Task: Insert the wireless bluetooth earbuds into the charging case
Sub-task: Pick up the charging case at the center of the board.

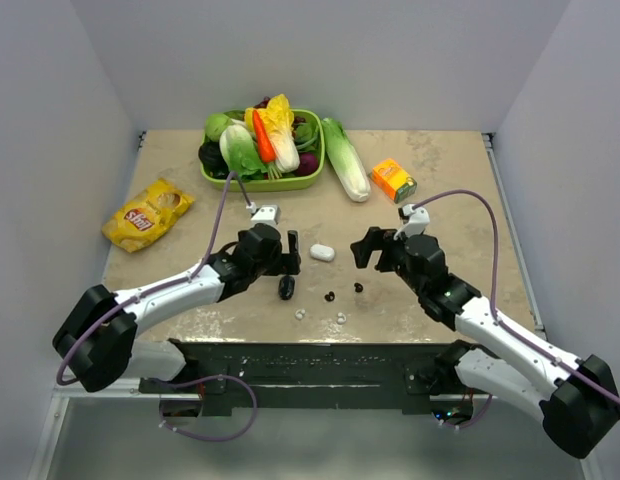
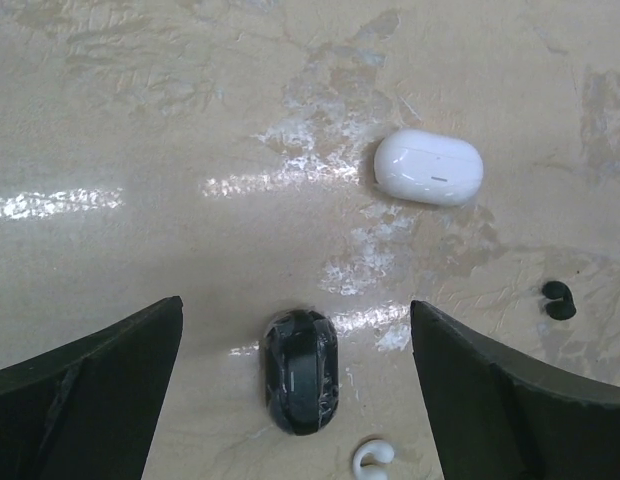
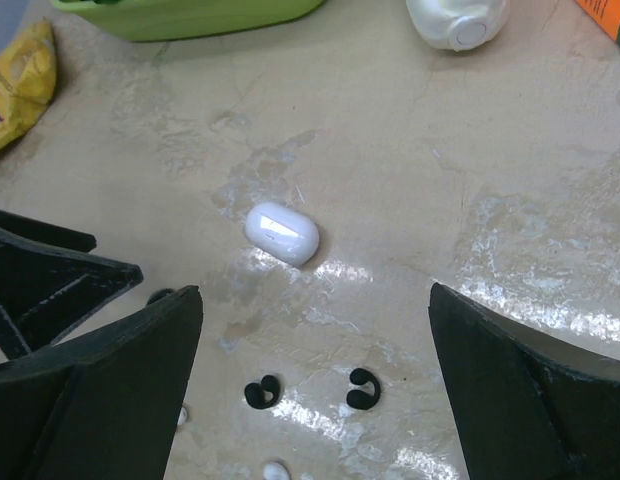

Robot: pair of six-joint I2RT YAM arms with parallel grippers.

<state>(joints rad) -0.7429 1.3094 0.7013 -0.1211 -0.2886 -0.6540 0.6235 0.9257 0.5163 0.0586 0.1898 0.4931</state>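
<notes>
The white case point(image 1: 322, 252) point(image 2: 430, 167) is below the left gripper and to its right in the top view, so the left gripper will move over that way and go down around the white case's rounded ends.
A closed black charging case point(image 2: 301, 371) lies on the table between the open fingers of my left gripper point(image 2: 295, 390), which hovers over it empty. A closed white case point(image 2: 430, 167) lies further out. My right gripper point(image 3: 315, 400) is open and empty above two black earbuds point(image 3: 262, 392) point(image 3: 362, 388). Two white earbuds point(image 1: 300, 313) point(image 1: 341, 318) lie nearer the front edge. In the top view the left gripper point(image 1: 287, 262) is just behind the black case point(image 1: 286, 288), and the right gripper point(image 1: 375, 255) is right of the white case point(image 1: 322, 252).
A green basket point(image 1: 312, 178) of vegetables stands at the back. A napa cabbage point(image 1: 346, 158) and an orange box point(image 1: 394, 180) lie to its right, a yellow chips bag point(image 1: 147, 213) at the left.
</notes>
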